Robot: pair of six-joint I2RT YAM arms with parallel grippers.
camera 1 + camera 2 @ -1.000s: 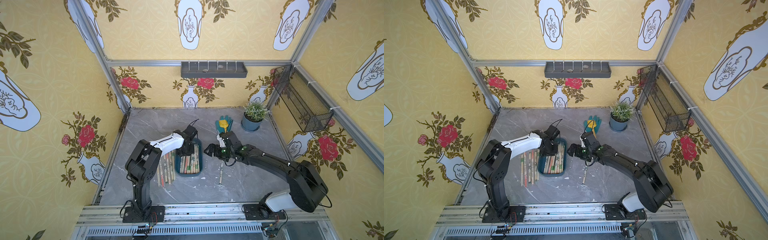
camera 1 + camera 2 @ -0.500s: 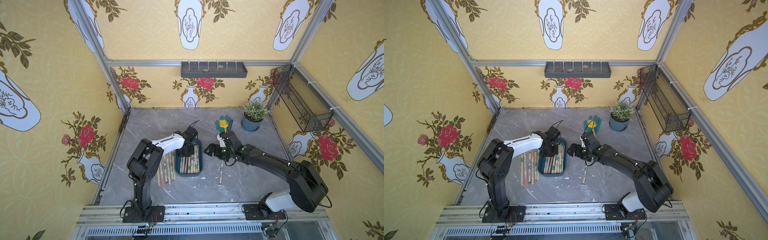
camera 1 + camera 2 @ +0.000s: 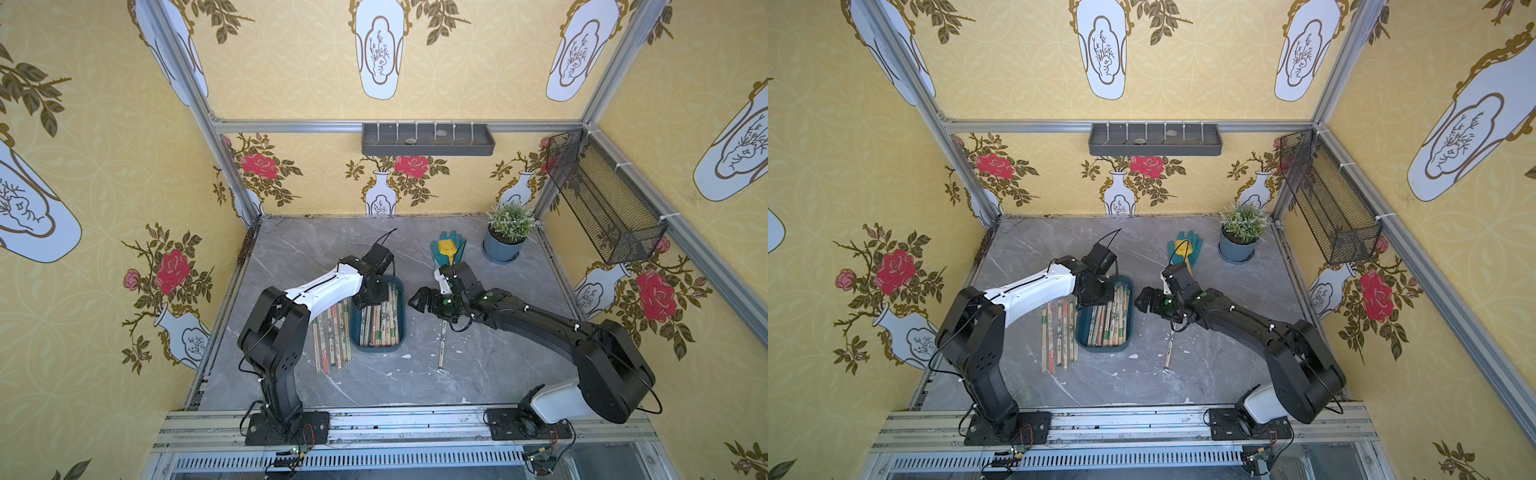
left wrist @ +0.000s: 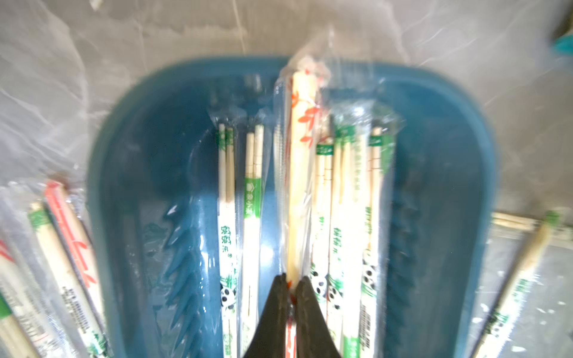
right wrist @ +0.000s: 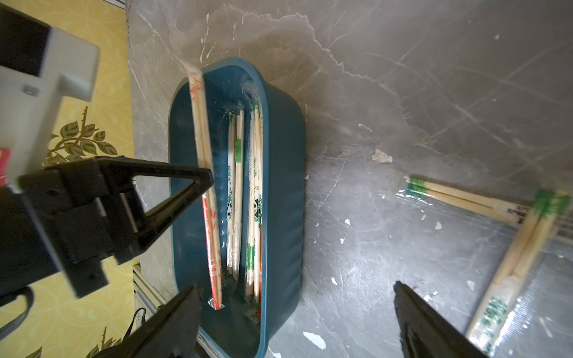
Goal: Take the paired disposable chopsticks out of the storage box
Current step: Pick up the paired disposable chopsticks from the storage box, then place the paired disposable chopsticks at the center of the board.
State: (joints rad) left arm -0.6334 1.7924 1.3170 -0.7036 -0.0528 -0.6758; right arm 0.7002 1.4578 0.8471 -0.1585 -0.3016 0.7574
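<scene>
The pair in my left gripper rises from the box (image 3: 376, 348) next, crosses the row of wrapped pairs and comes down for release on the bare tabletop beyond them.
The teal storage box (image 3: 376, 348) (image 3: 1102, 349) sits mid-table and holds several paired disposable chopsticks (image 3: 380, 322) in clear wrappers. My left gripper (image 4: 290, 285) (image 3: 376, 299) reaches into the box and is shut on a red-orange printed pair (image 4: 302, 155). That pair (image 5: 200, 130) is tilted, its far end over the box's rim (image 5: 279, 186). Just right of the box, my right gripper (image 3: 419, 301) (image 5: 294, 286) hangs open and holds nothing.
Several wrapped pairs (image 3: 332, 336) lie on the table left of the box, and two pairs lie to its right under the right arm. At the back right are a potted plant (image 3: 503, 249) and a teal glove with a yellow shovel (image 3: 448, 249). A mesh basket (image 3: 602, 199) hangs on the right wall.
My left jaws have closed onto the red-orange printed pair inside the box. The right arm has stayed in place, open.
</scene>
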